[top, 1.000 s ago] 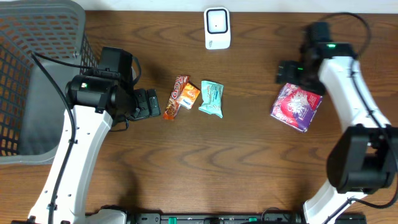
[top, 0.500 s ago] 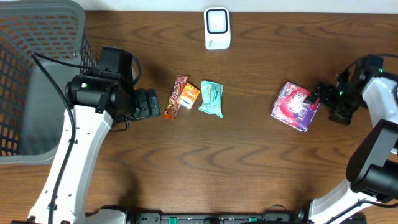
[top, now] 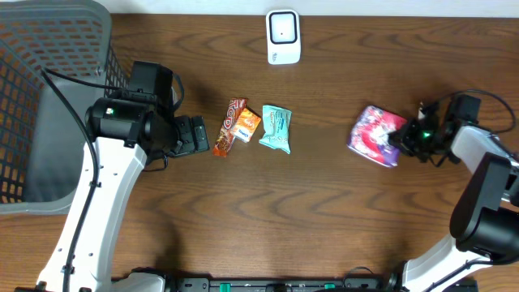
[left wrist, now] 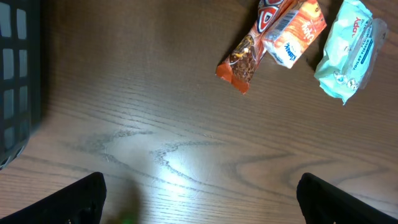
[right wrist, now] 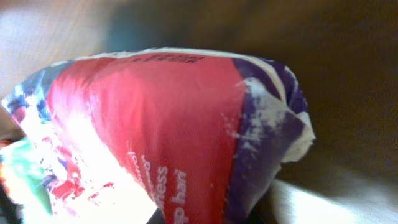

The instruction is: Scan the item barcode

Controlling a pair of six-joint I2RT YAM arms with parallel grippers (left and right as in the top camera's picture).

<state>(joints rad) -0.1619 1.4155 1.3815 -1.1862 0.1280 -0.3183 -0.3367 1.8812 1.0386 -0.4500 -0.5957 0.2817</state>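
My right gripper moves over the scanner [top: 283, 36] next and then will release the packet on the bare tabletop, since that spot is to its right in the overhead view.
A purple and red packet [top: 372, 135] lies at the right of the table, its right edge raised. My right gripper [top: 403, 138] is shut on that edge. In the right wrist view the packet [right wrist: 168, 130] fills the frame, pressed close against the jaws, and the fingers are almost hidden. The white scanner [top: 283, 36] stands at the back middle. My left gripper [top: 200, 135] is open beside three small snacks; in its wrist view the left gripper [left wrist: 200, 208] holds nothing over bare wood, with a dark fingertip [left wrist: 81, 198] in each bottom corner.
A brown-orange bar [top: 230, 126], an orange packet [top: 246, 124] and a teal packet [top: 276, 129] lie together mid-table; they also show as bar [left wrist: 245, 56], orange packet [left wrist: 293, 34] and teal packet [left wrist: 349, 53]. A grey mesh basket [top: 49, 89] fills the left.
My right arm swung from behind the purple packet round to its right side, and its jaws went from open to shut on the packet's edge. The packet shifted slightly left. The left arm stayed still.
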